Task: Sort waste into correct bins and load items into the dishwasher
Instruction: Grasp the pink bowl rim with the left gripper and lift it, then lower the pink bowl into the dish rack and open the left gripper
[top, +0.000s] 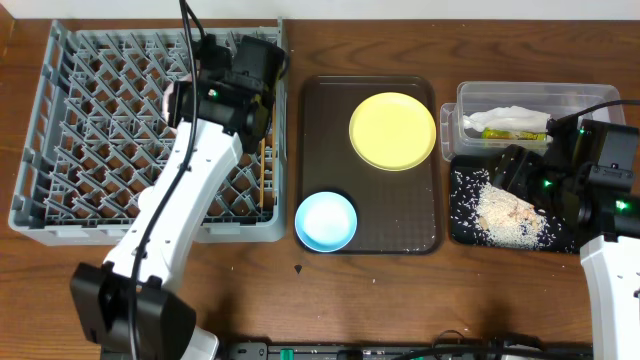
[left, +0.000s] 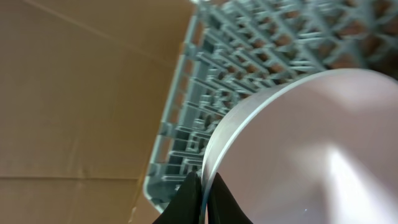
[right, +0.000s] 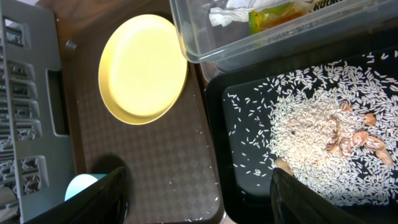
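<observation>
The left gripper lowers the pink bowl (left: 311, 143) toward the rack's wires beside the chopsticks below it next and releases, as the bowl still hangs above the rack.
My left gripper (left: 204, 193) is shut on the rim of the pink bowl (left: 311, 143), held over the grey dishwasher rack (left: 249, 50). From overhead that gripper (top: 262, 62) hangs over the rack's (top: 90, 130) far right corner and hides the bowl. The chopsticks (top: 265, 175) lie along the rack's right side. The yellow plate (top: 392, 131) and blue bowl (top: 326, 221) rest on the brown tray (top: 400, 215). My right gripper (right: 205, 199) is open and empty, above the black tray (right: 249, 186). Rice scraps (right: 311, 130) fill the black tray. Napkin (right: 239, 12) and wrapper (right: 273, 15) lie in the clear tub (right: 205, 43).
The clear tub (top: 470, 100) stands behind the black tray (top: 465, 225) at the table's right. A few rice grains dot the brown tray (right: 161, 168). Bare wooden table runs along the front edge.
</observation>
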